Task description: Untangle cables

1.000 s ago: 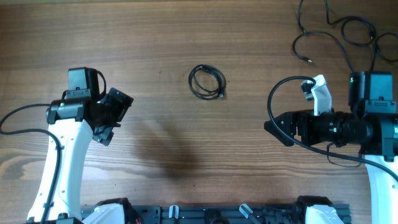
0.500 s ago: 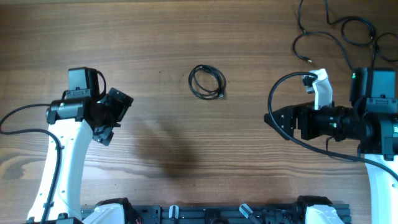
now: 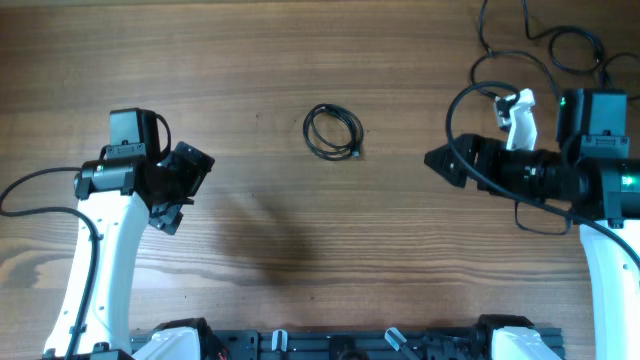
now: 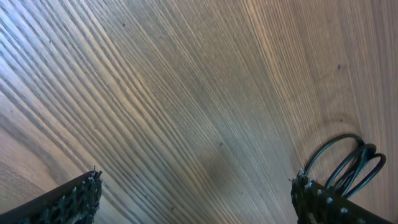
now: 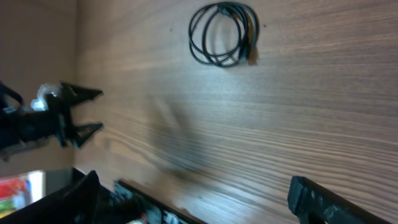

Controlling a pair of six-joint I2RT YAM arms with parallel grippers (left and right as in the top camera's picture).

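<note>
I need to swing my left gripper right in the overhead view and down over the tangle's pieces of cable, since the tangle's nearest edge (image 3: 308,128) (image 4: 313,158) lies there.
The cables show as one small looped black tangle (image 3: 333,131) lying flat mid-table; it also shows in the right wrist view (image 5: 222,33) and at the lower right of the left wrist view (image 4: 346,163). More thin black strands (image 3: 530,45) curl at the far right corner. My left gripper (image 3: 190,185) is open and empty, left of the tangle, with its fingertips wide apart in the left wrist view (image 4: 196,199). My right gripper (image 3: 440,160) is open and empty, right of the tangle, pointing toward it.
The wooden table (image 3: 300,60) fills the views. The arm bases and a black rail (image 3: 340,345) sit along the near edge. A thick black arm wire (image 3: 455,110) loops above the right arm.
My right arm has moved away from the near edge toward the far side and slightly left. The left arm and the tangle have not moved.
</note>
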